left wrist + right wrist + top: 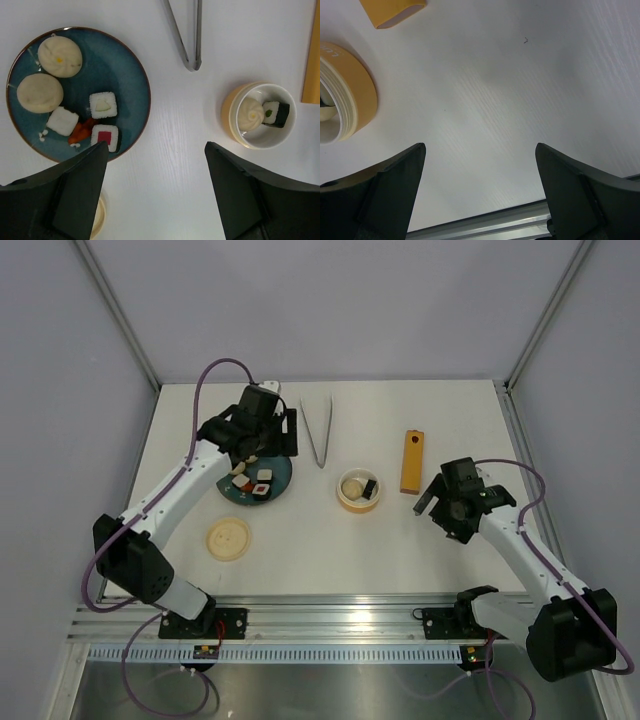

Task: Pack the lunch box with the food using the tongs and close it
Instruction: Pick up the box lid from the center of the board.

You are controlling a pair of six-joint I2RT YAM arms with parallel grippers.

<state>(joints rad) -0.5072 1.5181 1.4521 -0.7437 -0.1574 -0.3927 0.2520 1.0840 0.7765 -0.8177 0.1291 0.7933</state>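
Bun and sushi are already in the lunch box, so my left gripper should next go back past the plate, down onto the lid's rim facing the box.
The cream-yellow lunch box [359, 490] [260, 116] [359, 92] stands mid-table with one pale bun [251, 113] and a sushi piece [275, 113] inside. Its flat lid [229, 538] lies apart at the front left. Two more buns [60, 56] [40, 93] rest on the dark blue plate [278, 483] [120, 60] with several sushi pieces. The silvery tongs [318, 430] [192, 60] lie on the table behind, untouched. My left gripper [272, 435] [156, 150] hovers open and empty over the plate's far right edge. My right gripper [432, 502] [480, 150] stands open and empty right of the lunch box.
A long orange block [412, 462] [312, 60] [392, 10] lies right of the lunch box, just beyond my right gripper. The metal rail at the table's near edge [485, 222] shows below the right fingers. Grey walls close in the table on three sides.
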